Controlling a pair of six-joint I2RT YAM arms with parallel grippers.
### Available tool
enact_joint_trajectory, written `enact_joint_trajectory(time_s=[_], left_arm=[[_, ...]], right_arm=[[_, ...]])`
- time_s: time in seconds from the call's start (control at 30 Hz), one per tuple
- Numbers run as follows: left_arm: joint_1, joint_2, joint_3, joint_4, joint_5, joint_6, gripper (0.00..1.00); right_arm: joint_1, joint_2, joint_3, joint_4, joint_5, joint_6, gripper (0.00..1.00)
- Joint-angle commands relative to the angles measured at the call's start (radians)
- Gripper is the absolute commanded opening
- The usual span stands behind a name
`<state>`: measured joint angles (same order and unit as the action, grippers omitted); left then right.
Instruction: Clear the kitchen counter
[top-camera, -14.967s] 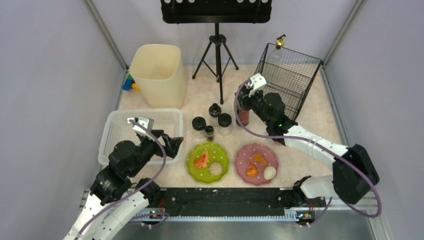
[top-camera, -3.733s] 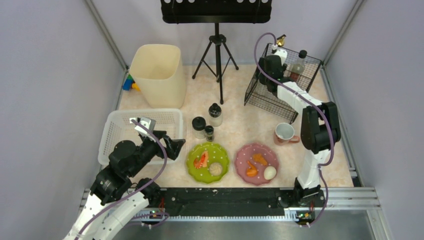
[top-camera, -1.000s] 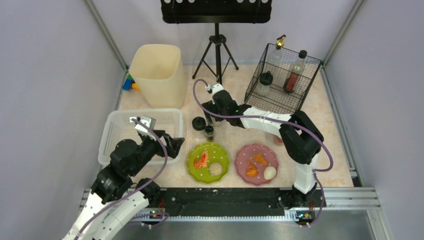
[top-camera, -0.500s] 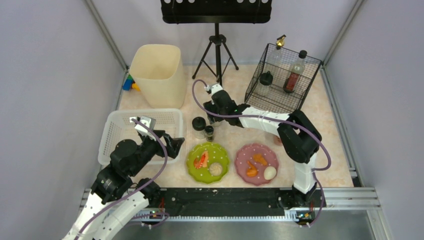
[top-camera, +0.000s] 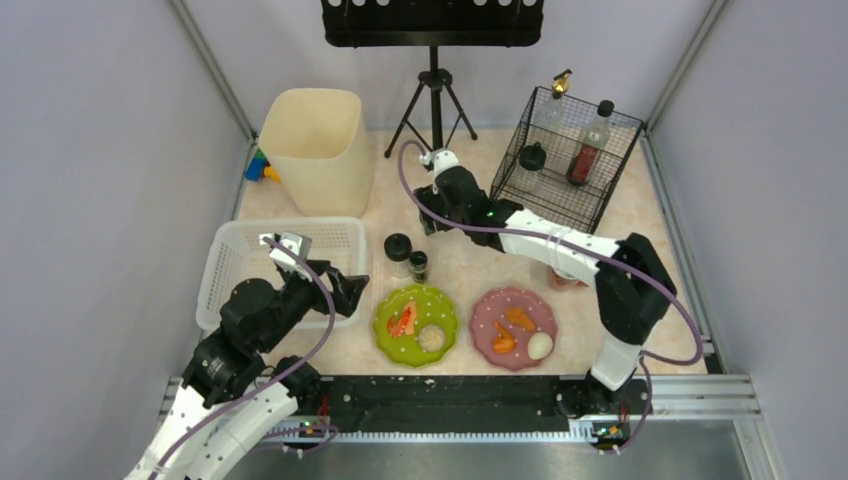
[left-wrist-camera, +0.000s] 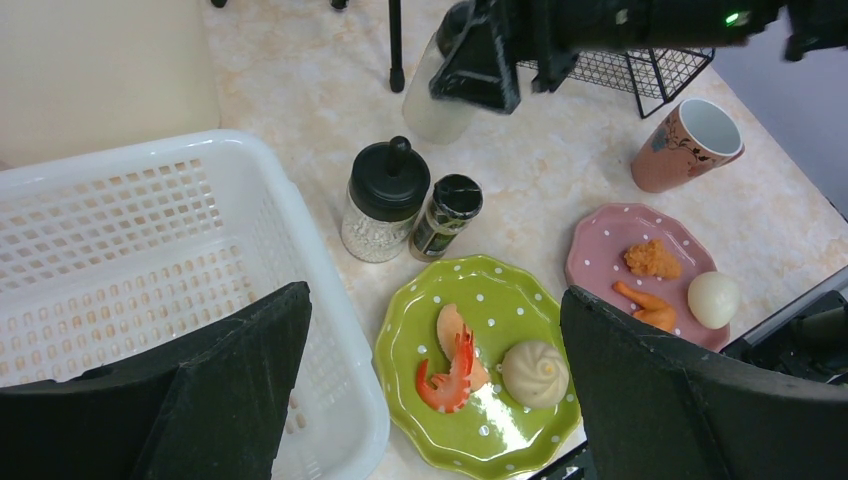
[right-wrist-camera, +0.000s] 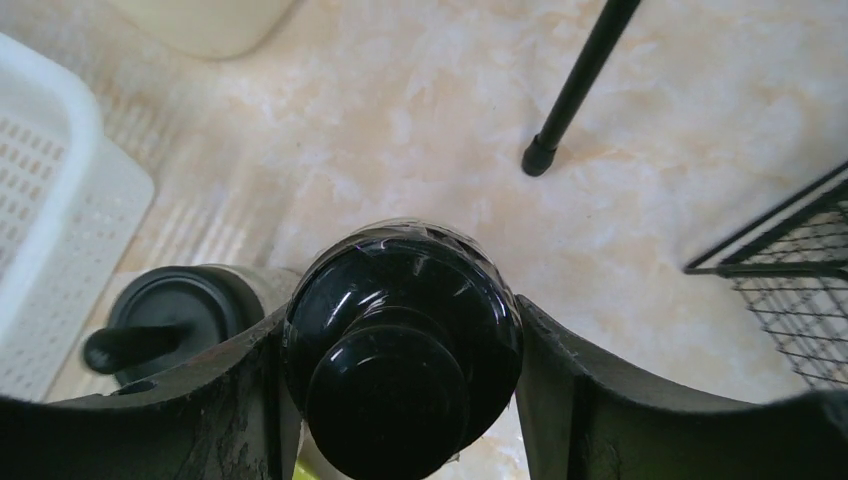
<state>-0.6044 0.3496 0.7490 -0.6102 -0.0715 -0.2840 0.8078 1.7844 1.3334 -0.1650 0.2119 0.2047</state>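
I will next lift my right gripper, move it to the right in the top view and lower the clear jar into the rack's near section (top-camera: 560, 180), where there is room. Then I will let go of the jar.
The kitchen counter (top-camera: 470, 262) carries jars, plates and a cup. My right gripper (right-wrist-camera: 400, 352) is shut on a clear jar with a black knobbed lid (right-wrist-camera: 402, 335), its fingers (right-wrist-camera: 585, 400) pressed against both sides of the lid. In the left wrist view that jar (left-wrist-camera: 436, 100) hangs just off the counter under the right gripper (left-wrist-camera: 482, 62). From above, the right gripper (top-camera: 434, 210) covers most of the jar. My left gripper (left-wrist-camera: 432, 294) is open and holds nothing, hovering over the edge of the white basket (left-wrist-camera: 120, 240) and the green plate (left-wrist-camera: 400, 400).
A black-lidded jar (top-camera: 398, 250) and a small spice bottle (top-camera: 419, 265) stand beside the basket (top-camera: 230, 262). The green plate (top-camera: 381, 325) and pink plate (top-camera: 478, 318) hold food. A pink cup (left-wrist-camera: 690, 145), the wire rack (top-camera: 575, 195) with bottles, a beige bin (top-camera: 315, 150) and a tripod (top-camera: 435, 110) stand behind.
My right gripper closed on the black-lidded jar, lifted it and moved back and to the right. The left arm has not moved.
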Motion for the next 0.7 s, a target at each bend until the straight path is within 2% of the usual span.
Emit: enact_joint_trajectory(time_s=[0.0,0.27,0.67], left_arm=[[0.003,-0.008,-0.001,0.017,0.006,0.01,0.99],[0.002,-0.021,-0.003,0.019,0.019,0.007,0.99],[0.002,-0.005,-0.005,0.021,0.018,0.009,0.99]], right_arm=[[0.007,-0.18,0.082,0.004,0.067,-0.01,0.26],[-0.044,-0.302,0.161,-0.147,0.164,-0.026,0.19],[-0.388,-0.458,0.107,-0.157,0.106,-0.015,0.0]])
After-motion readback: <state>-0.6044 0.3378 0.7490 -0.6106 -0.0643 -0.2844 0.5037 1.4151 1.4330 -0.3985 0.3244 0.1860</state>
